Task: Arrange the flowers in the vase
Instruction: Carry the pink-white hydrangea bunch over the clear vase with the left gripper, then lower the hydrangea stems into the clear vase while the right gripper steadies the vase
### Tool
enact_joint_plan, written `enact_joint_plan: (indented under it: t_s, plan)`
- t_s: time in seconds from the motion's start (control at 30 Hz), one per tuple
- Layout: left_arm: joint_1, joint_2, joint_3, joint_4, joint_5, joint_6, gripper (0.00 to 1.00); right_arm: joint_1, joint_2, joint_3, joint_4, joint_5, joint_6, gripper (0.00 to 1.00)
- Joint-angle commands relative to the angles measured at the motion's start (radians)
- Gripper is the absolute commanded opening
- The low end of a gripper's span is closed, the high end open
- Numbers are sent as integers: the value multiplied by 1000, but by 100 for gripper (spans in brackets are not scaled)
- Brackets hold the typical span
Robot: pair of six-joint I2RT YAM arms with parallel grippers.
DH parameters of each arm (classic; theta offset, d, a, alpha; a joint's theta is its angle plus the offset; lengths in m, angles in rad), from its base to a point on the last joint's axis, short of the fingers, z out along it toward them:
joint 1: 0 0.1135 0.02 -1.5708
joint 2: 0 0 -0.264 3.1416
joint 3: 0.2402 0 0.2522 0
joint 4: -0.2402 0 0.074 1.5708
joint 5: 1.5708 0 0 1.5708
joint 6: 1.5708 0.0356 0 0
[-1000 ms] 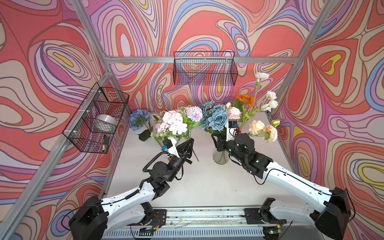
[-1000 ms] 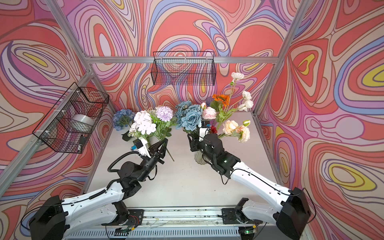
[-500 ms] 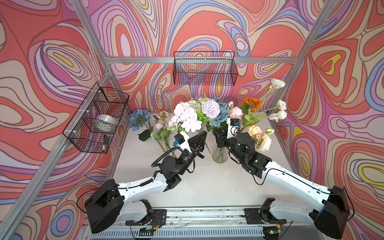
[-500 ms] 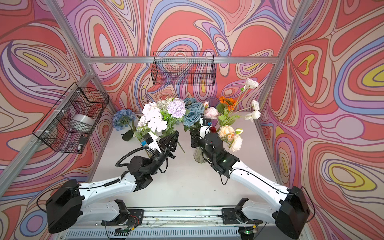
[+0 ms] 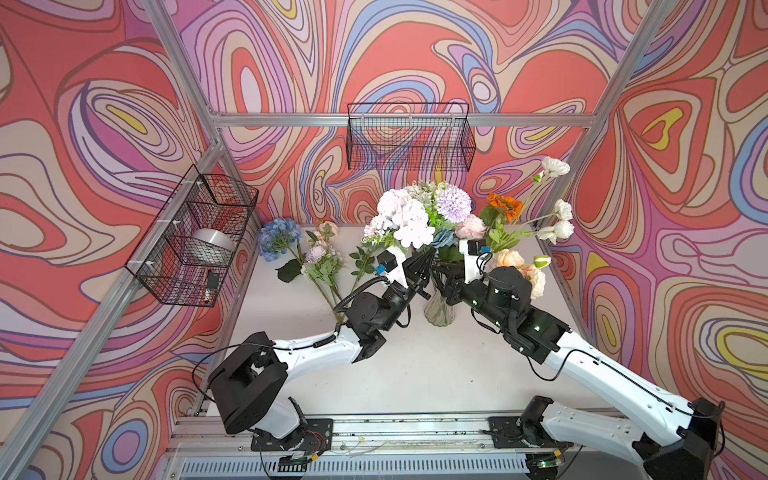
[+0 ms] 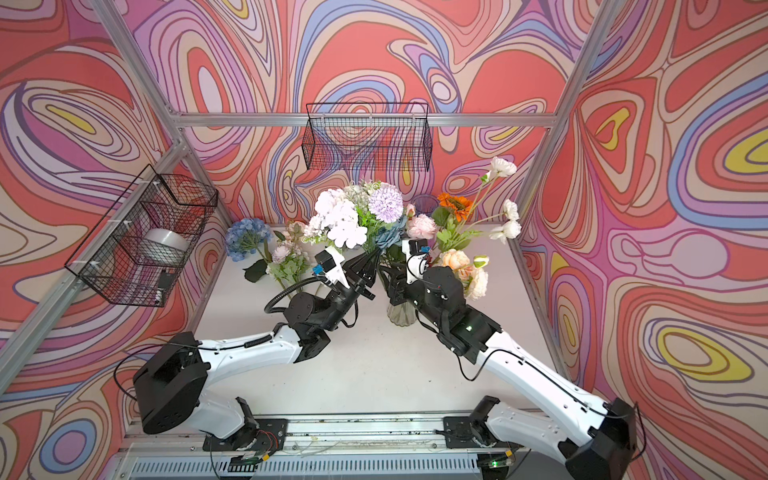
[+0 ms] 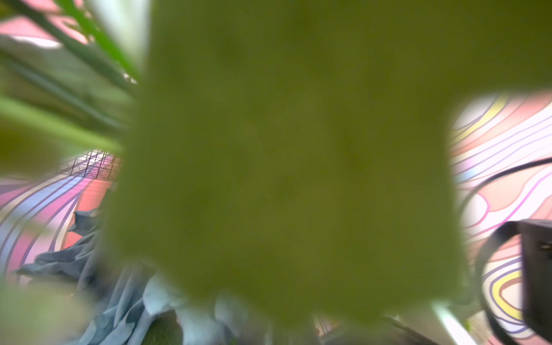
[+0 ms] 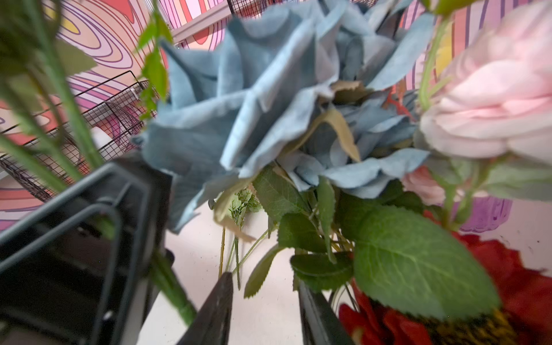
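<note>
My left gripper should next move down toward the clear glass vase [image 5: 439,308] to release the stem inside it, because the white and lilac blooms are still high above it.
A clear glass vase [image 5: 439,308] [image 6: 400,314] stands mid-table, holding blue [image 8: 268,98], pink [image 8: 490,101], orange [image 5: 505,204], white [image 5: 557,216] and peach [image 5: 513,259] flowers. My left gripper [image 5: 424,266] [image 6: 369,266] is shut on the green stems of a bunch with white [image 5: 405,216] and lilac [image 5: 454,203] blooms, held up against the vase's left side. My right gripper [image 8: 265,310] [image 5: 446,277] is open beside the vase's mouth, with nothing between its fingers [image 8: 218,307]. A blurred green leaf [image 7: 283,164] fills the left wrist view and hides the left jaws.
A blue hydrangea [image 5: 277,237] and a pale pink spray [image 5: 322,257] lie on the table's back left. A wire basket [image 5: 195,237] with a tape roll hangs on the left wall. Another basket [image 5: 409,139] hangs on the back wall.
My left arm has swung right and up, bringing its bunch from the table's back left to the vase. The right jaws have opened a little, and the vase's flowers have leaned right.
</note>
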Motion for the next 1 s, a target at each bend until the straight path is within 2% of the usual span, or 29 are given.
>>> enact_joint_plan:
  t_s: [0.0,0.17,0.3,0.63,0.8,0.97]
  plan:
    - [-3,37,49,75,18,39,0,10,-40,-13,-165,-111,-14,40]
    - [-4,98,82,75,13,33,0,10,-80,-55,-284,-173,-2,43]
    - [-4,147,110,77,13,29,0,10,-95,-100,-348,-141,-1,48]
    - [-6,242,191,77,28,142,0,10,-176,-251,-334,176,-10,54]
    - [-9,281,199,78,27,176,0,8,-215,-290,-295,347,7,62]
    - [-24,295,172,78,11,220,0,8,-221,-327,-147,354,-44,70]
